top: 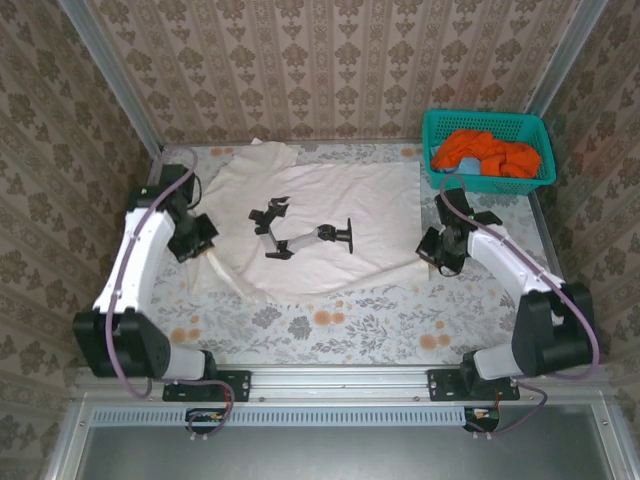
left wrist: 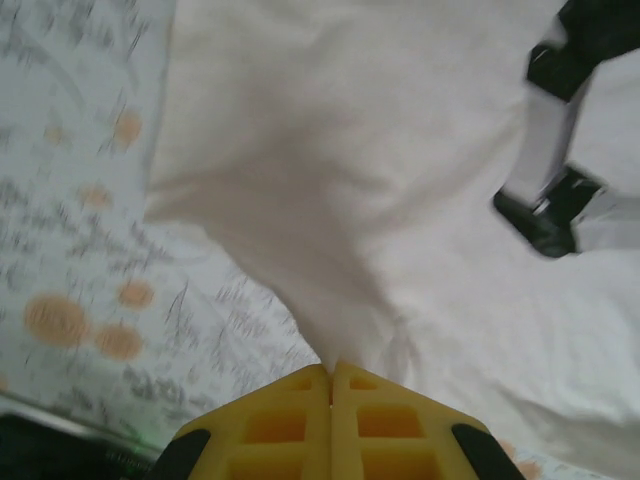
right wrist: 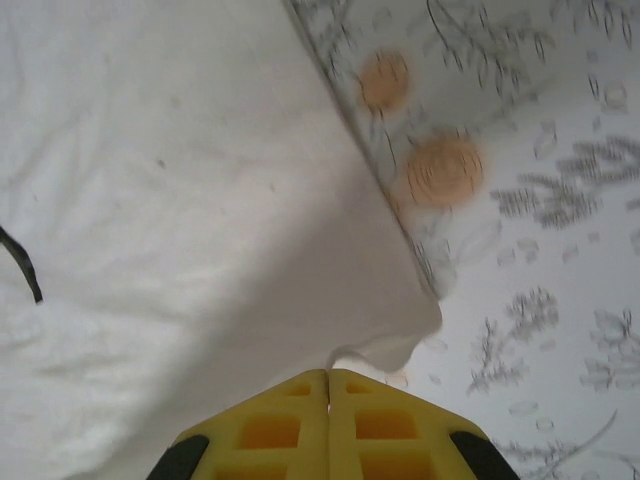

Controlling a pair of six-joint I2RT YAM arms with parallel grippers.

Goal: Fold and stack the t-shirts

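My left gripper carries the held edge outward over the shirt (top: 226,212) beside the black print next and releases it, since the near side of the shirt sags unfolded.
A large cream-white t-shirt (top: 330,215) with black printed marks lies spread across the middle of the table. My left gripper (top: 200,240) is shut on the shirt's left edge; in the left wrist view the cloth (left wrist: 330,200) runs up from the closed yellow fingers (left wrist: 290,420) in a taut fold. My right gripper (top: 437,250) is shut on the shirt's right lower corner; the right wrist view has that corner (right wrist: 390,335) pinched at the closed fingers (right wrist: 380,425). Orange t-shirts (top: 490,152) lie bunched in the basket.
The teal lattice basket (top: 432,130) stands at the back right corner. The floral tablecloth (top: 350,325) lies bare in front of the shirt. Patterned walls close in the back and sides, with a metal rail along the near edge.
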